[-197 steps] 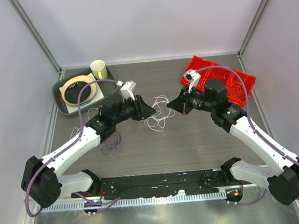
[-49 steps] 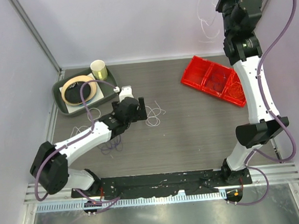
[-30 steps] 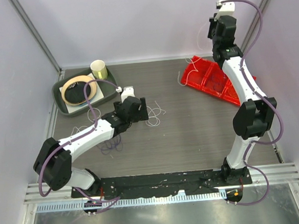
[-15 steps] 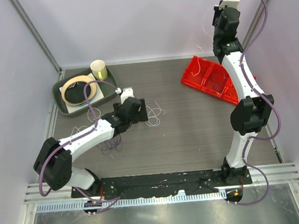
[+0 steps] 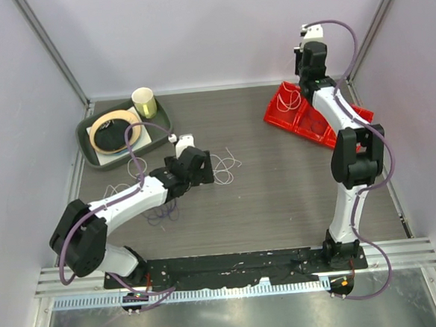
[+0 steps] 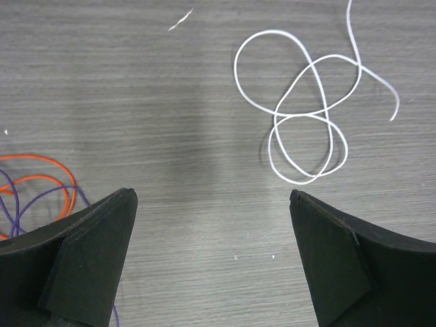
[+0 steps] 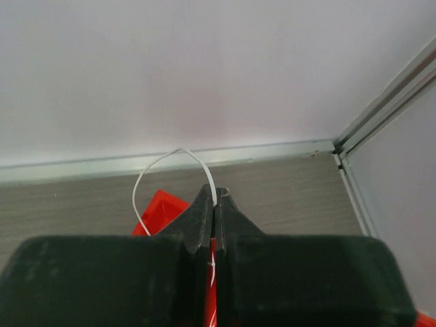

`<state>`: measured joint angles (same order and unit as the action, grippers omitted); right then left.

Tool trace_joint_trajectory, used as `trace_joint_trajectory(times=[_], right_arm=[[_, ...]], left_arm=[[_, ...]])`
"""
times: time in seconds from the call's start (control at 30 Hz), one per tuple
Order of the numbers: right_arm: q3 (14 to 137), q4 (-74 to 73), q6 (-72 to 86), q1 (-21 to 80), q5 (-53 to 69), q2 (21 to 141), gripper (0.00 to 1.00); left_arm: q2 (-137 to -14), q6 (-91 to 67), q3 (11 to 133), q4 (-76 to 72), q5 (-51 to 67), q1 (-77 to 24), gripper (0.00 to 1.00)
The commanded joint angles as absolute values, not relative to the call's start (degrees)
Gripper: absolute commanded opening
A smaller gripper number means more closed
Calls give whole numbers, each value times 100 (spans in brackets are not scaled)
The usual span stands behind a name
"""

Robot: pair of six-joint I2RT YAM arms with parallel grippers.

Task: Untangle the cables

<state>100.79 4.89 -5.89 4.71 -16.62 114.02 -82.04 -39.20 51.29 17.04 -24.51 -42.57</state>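
Observation:
The thin white cable (image 5: 288, 99) already dangles from my right gripper's fingers over the red bin's end section, so they will lower and tilt there next.
My right gripper (image 7: 214, 194) is shut on a thin white cable (image 7: 153, 170) that arcs out of its tips to the left. In the top view this gripper (image 5: 305, 61) hangs above the red bin (image 5: 361, 116), and the white cable (image 5: 288, 99) dangles into the bin's left end. My left gripper (image 6: 211, 197) is open just above the table with nothing between its fingers. Another white cable (image 6: 303, 116) lies in loose loops ahead of its right finger. Orange (image 6: 41, 184) and purple (image 6: 13, 197) cables lie by its left finger. The top view shows the left gripper (image 5: 197, 167) beside the white loops (image 5: 224, 167).
A dark tray (image 5: 90, 156) at the back left holds a tape roll (image 5: 115, 132) and a pale cup (image 5: 144, 101). More thin purple and white cable (image 5: 161, 208) lies beside the left forearm. The back wall and corner post stand close behind the right gripper.
The right arm has come down from high near the back wall to just above the red bin, lowering the white cable into it. The left gripper drew back slightly.

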Motion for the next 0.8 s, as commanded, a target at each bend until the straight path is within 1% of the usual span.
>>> trace_joint_trajectory(times=[0.0, 0.13, 0.2, 0.3, 0.43, 0.47, 0.57, 0.63, 0.67, 0.73, 0.77], right_arm=[[10081, 264, -475, 475, -1555, 11575, 1], [9853, 54, -273, 475, -1758, 11619, 1], [9765, 35, -211, 466, -1522, 11637, 1], [9870, -403, -158, 466, -1336, 11882, 1], [10185, -886, -9, 475, -1204, 12190, 1], [10230, -957, 113, 475, -1169, 12243, 7], [10336, -1107, 219, 475, -1108, 12138, 18], [10310, -1037, 263, 475, -924, 11866, 23], [10310, -1028, 264, 483, -827, 11770, 30], [10327, -1019, 246, 501, -625, 11462, 37], [10318, -1028, 159, 553, -546, 11330, 44]], left_arm=[[-7972, -4060, 5010, 1722, -2435, -4228, 100], [-7910, -4052, 5010, 1845, -2496, -4236, 100], [-7779, -4069, 4957, 1837, -2461, -4236, 100], [-7568, -4069, 4747, 1609, -2400, -4228, 100], [-7392, -4061, 4685, 1679, -2417, -4236, 100], [-7348, -4061, 4676, 1714, -2426, -4236, 100], [-7129, -4060, 4588, 1766, -2487, -4228, 100], [-6953, -4069, 4509, 1767, -2496, -4228, 100], [-6891, -4078, 4483, 1758, -2513, -4236, 100], [-6786, -4078, 4421, 1732, -2531, -4228, 100], [-6681, -4087, 4412, 1731, -2549, -4236, 100]])
